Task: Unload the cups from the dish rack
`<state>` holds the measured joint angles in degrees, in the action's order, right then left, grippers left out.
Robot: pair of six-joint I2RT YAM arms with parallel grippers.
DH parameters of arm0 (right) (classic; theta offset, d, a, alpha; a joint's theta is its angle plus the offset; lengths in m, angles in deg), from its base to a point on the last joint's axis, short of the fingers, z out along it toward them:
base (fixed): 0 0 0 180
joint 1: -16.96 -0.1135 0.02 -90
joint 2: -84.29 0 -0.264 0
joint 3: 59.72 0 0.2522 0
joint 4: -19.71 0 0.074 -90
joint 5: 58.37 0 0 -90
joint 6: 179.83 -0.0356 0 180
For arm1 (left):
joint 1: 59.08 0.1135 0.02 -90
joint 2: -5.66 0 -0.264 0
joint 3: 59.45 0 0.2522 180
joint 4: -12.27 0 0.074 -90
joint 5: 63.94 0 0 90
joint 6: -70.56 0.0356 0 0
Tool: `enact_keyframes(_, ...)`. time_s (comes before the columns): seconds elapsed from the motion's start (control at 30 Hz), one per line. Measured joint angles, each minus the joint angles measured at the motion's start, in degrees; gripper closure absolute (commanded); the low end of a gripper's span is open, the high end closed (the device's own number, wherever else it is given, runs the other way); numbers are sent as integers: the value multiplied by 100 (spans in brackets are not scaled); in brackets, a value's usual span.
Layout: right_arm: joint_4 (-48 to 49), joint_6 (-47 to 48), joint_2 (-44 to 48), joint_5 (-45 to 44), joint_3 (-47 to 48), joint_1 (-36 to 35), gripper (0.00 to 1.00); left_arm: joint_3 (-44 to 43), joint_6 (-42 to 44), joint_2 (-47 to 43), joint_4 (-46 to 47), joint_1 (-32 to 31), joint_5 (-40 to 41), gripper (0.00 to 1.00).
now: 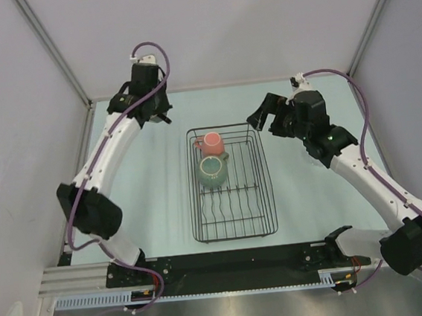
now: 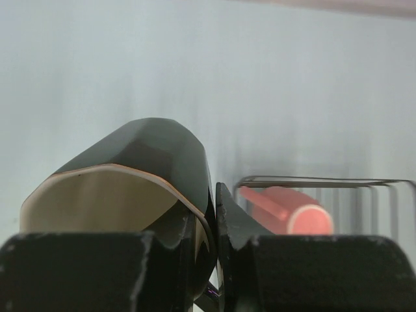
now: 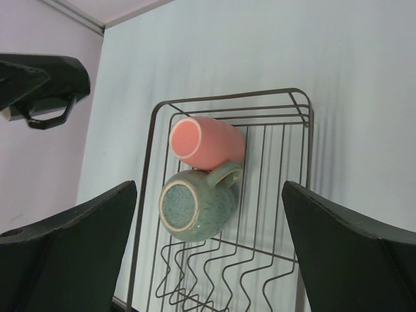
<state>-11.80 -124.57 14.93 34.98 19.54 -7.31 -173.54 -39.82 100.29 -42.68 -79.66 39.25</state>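
The left gripper lowers the black cup onto the tabletop (image 1: pixel 157 146) beside the rack's pink-mug corner next and releases the cup's rim, because that spot is bare.
The black wire dish rack (image 1: pixel 234 223) stands mid-table. In its far end stand a pink mug (image 1: pixel 210 144) and, next to it, a pale-green mug (image 1: pixel 213 171), both upside down. My left gripper (image 1: pixel 156 112) is beyond the rack's far left corner, shut on the rim of a black cup (image 2: pixel 143 162) with a pale inside; one finger is inside the cup and one outside. My right gripper (image 1: pixel 261 116) is open and empty, above the rack's far right corner. In the right wrist view the pink mug (image 3: pixel 208 140) and green mug (image 3: pixel 198 205) lie between its fingers, far below.
The left wrist view shows the pink mug (image 2: pixel 292 211) and the rack's end bars (image 2: pixel 325 182) to the right of the black cup. The left gripper (image 3: pixel 45 81) shows at the upper left of the right wrist view. Enclosure walls stand close behind and beside the table.
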Motion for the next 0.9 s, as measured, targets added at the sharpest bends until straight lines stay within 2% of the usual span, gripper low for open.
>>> enact_keyframes(0.17,-203,157,94,-162,2,-39,0,-562,361,1078,-706,105,293,100)
enact_keyframes(0.37,-337,275,76,-210,33,-192,0,-811,407,1773,-1211,389,166,100)
enact_keyframes(0.9,-387,345,-326,-249,118,-286,0,-647,389,2601,-994,634,-553,100)
